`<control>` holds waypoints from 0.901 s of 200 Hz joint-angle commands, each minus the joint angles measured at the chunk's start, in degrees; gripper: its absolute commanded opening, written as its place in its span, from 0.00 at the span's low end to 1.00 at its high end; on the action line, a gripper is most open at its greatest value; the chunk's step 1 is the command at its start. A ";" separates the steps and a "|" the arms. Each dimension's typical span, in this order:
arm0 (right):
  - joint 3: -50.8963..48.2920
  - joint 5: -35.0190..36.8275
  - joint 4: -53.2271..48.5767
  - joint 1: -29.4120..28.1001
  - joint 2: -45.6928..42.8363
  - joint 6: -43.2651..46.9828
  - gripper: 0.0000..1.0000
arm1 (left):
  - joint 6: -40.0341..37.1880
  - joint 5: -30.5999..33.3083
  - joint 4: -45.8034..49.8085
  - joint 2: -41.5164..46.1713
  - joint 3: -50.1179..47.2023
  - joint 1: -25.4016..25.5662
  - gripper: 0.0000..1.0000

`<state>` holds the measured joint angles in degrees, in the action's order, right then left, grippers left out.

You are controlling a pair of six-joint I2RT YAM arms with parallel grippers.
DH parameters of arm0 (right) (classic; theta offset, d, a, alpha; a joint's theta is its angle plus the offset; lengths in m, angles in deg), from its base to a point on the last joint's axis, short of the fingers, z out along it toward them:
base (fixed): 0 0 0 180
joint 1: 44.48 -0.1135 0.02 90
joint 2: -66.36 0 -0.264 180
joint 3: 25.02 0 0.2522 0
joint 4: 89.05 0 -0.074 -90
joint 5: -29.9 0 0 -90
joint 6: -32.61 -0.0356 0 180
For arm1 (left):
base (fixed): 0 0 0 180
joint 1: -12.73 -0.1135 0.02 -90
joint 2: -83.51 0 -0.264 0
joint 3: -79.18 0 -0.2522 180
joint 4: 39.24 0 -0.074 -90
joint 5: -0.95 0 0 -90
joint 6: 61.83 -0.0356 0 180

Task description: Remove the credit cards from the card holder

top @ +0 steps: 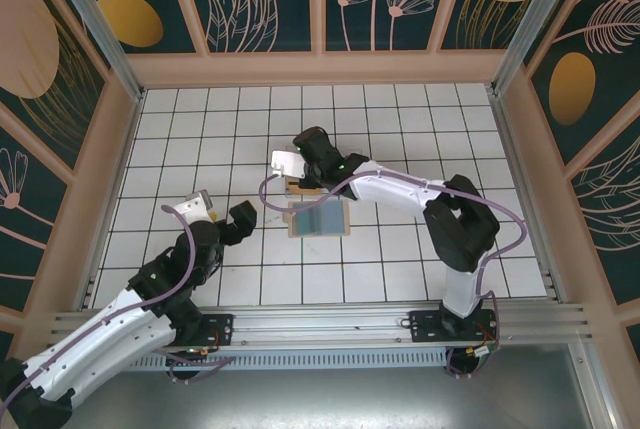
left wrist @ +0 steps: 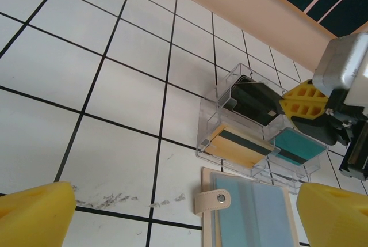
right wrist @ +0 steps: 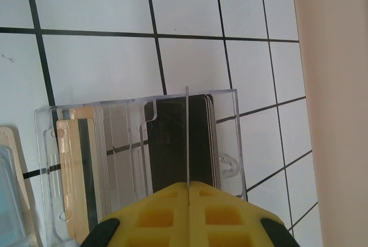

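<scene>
The thin credit card is still standing above the stack of black cards in the clear tray [right wrist: 240,137], so the robot's right gripper should next lower onto them and let go of the card.
The card holder [top: 318,219] lies open on the tiles, tan rim and blue-grey slots up; its snap strap [left wrist: 214,200] points left. My right gripper [right wrist: 188,185] is shut on a thin credit card [right wrist: 188,135], seen edge-on and held upright over the stack of black cards [right wrist: 172,143] in the clear tray [right wrist: 240,137]. The tray also holds tan cards [left wrist: 241,143] and a teal card [left wrist: 296,146]. My left gripper [left wrist: 184,218] stands open just left of the card holder, with nothing between its yellow fingers [left wrist: 34,212].
The clear tray [top: 300,187] sits right behind the card holder, with the right gripper [top: 300,169] over it. Wooden walls [top: 320,67] close the tiled floor at the back and sides. Scuff marks [left wrist: 109,201] show on the tiles near the left gripper.
</scene>
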<state>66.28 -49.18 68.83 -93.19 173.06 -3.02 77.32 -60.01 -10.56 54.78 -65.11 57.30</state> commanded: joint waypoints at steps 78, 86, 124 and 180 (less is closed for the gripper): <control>2.62 0.95 -2.18 1.73 3.86 -1.00 0.00 | -0.50 -0.32 0.55 1.40 -1.08 0.07 0.99; 2.52 0.88 -2.19 1.94 3.96 -1.11 0.00 | -0.47 -0.38 0.55 1.27 -1.04 0.07 0.99; 2.27 0.46 -3.25 2.04 3.98 -1.80 0.00 | -0.42 -0.33 0.46 1.21 -1.04 0.07 0.99; 2.11 2.25 -1.64 2.00 4.17 -3.48 0.25 | -0.17 -1.08 -0.67 0.07 -1.34 0.07 0.99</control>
<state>67.50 -48.97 67.89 -91.49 175.94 -4.24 77.30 -60.51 -10.32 55.45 -65.76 57.30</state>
